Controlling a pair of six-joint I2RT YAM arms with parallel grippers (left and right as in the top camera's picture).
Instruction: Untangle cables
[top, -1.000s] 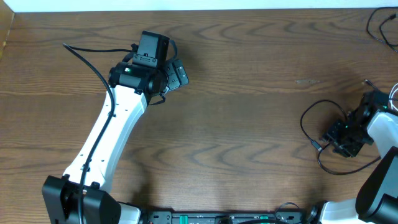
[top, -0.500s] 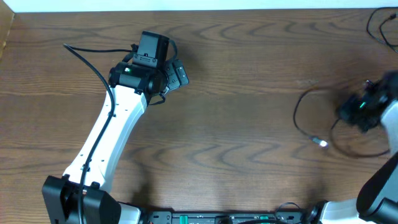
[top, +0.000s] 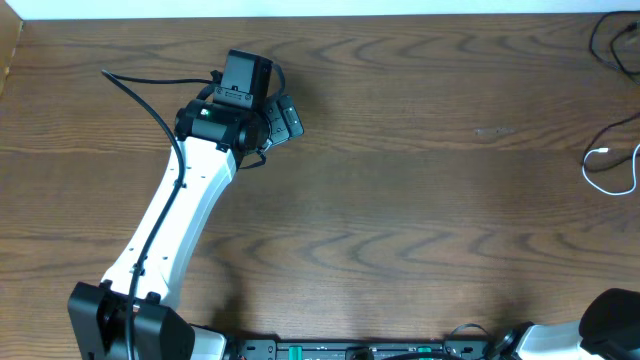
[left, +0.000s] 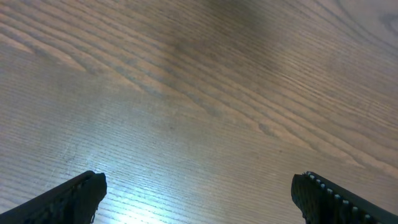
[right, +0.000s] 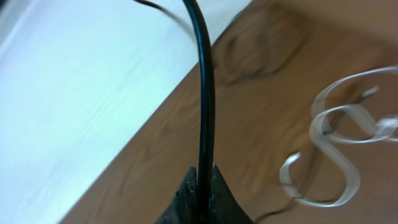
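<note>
My right gripper swings toward the white cable's loops, to the right in the wrist view, and releases the black cable (top: 626, 137) next, since dark cable crosses them.
My left gripper (top: 285, 119) is open and empty over bare wood left of the middle of the table; in the left wrist view (left: 199, 200) its fingers stand wide apart with nothing between them. My right gripper (right: 202, 179) is shut on a black cable (right: 203, 93) that runs straight up from the jaws. This gripper is outside the overhead view. A white cable (right: 341, 138) lies in loops on the table to its right, blurred. In the overhead view the white cable (top: 598, 163) and a thin black cable (top: 626, 137) show at the right edge.
The wooden table (top: 400, 200) ends at a white surface (right: 74, 93) along its far edge. A dark wire (top: 603, 40) loops at the far right corner. The left arm's thick black wire (top: 150, 105) trails over the table. Part of the right arm (top: 612, 322) shows at bottom right.
My right gripper moved up and right, out of the overhead view, taking the black cable along. The white cable now shows at the right edge. The left arm has not moved.
</note>
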